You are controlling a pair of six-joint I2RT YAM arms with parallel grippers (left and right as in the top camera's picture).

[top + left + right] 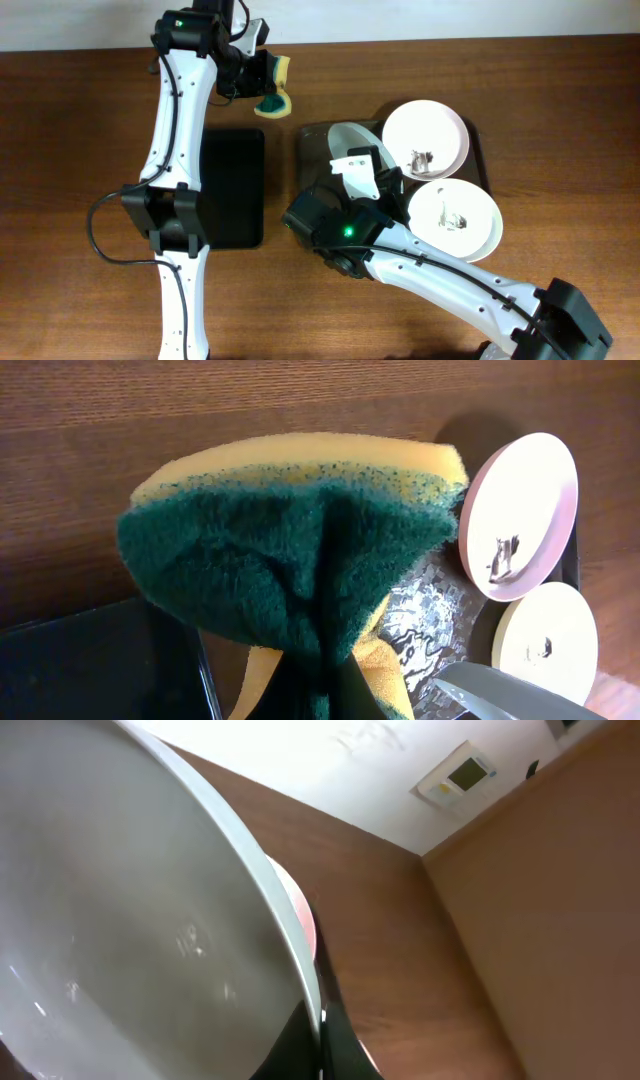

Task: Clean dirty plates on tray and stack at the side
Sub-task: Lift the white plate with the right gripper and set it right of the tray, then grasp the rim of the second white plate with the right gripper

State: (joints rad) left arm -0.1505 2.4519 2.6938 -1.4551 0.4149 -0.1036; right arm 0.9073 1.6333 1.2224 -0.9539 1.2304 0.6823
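My right gripper should swing to bare tabletop beside the tray, to its right in the overhead view, lower the plate and release it.
Two white plates with dark smudges lie on the dark brown tray: one at the back, one at the front right. They also show in the left wrist view. My right gripper is shut on the rim of a third plate and holds it tilted up over the tray's left part; that plate fills the right wrist view. My left gripper is shut on a yellow-and-green sponge, held above the table behind the tray; the sponge fills the left wrist view.
A smaller black tray lies on the wooden table left of the brown tray, under the left arm. The right arm reaches in from the front right corner.
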